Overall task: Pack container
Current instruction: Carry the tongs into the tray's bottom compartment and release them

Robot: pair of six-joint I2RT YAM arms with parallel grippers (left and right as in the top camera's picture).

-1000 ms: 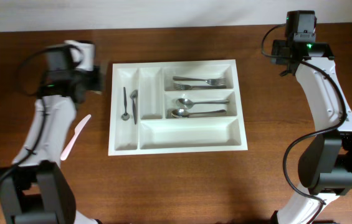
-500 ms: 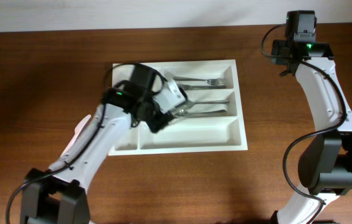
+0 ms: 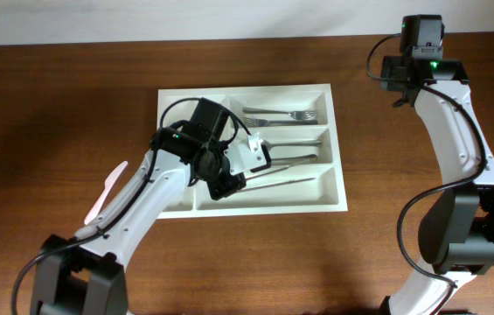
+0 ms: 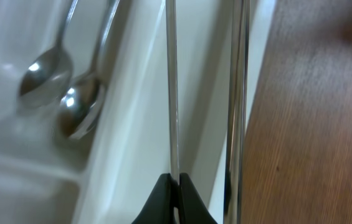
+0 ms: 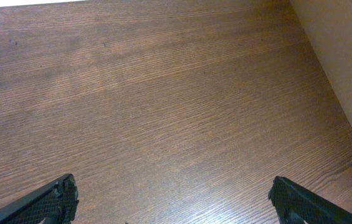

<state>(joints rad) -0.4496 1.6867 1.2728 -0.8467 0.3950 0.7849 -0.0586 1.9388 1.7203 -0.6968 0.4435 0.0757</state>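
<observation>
The utensil will go down in my left gripper toward the white bottom of the container's bottom long compartment (image 3: 274, 190) (image 4: 158, 132) before my gripper opens.
The white five-compartment container (image 3: 338, 149) lies at the table's middle. My left gripper (image 3: 233, 182) is over it, shut on a slim metal utensil (image 3: 281, 181) that points right along the bottom long compartment. In the left wrist view the black jaws (image 4: 174, 186) pinch this utensil (image 4: 172, 93) above the container's white floor (image 4: 200, 93). Forks (image 3: 280, 115) lie in the top long compartment and two spoons (image 3: 292, 150) in the middle one; the spoons also show in the left wrist view (image 4: 63, 93). The narrow compartments are mostly hidden by my arm. My right gripper (image 5: 172, 199) is open and empty over bare wood at the far right.
A white plastic knife (image 3: 107, 192) lies on the table left of the container. Brown wood (image 4: 313, 124) borders the container's edge. A pale wall edge (image 5: 344, 62) shows beyond the table's far right corner.
My left arm has swung from the table's left side to over the container and now holds the metal utensil over the bottom compartment. The right arm has not moved.
</observation>
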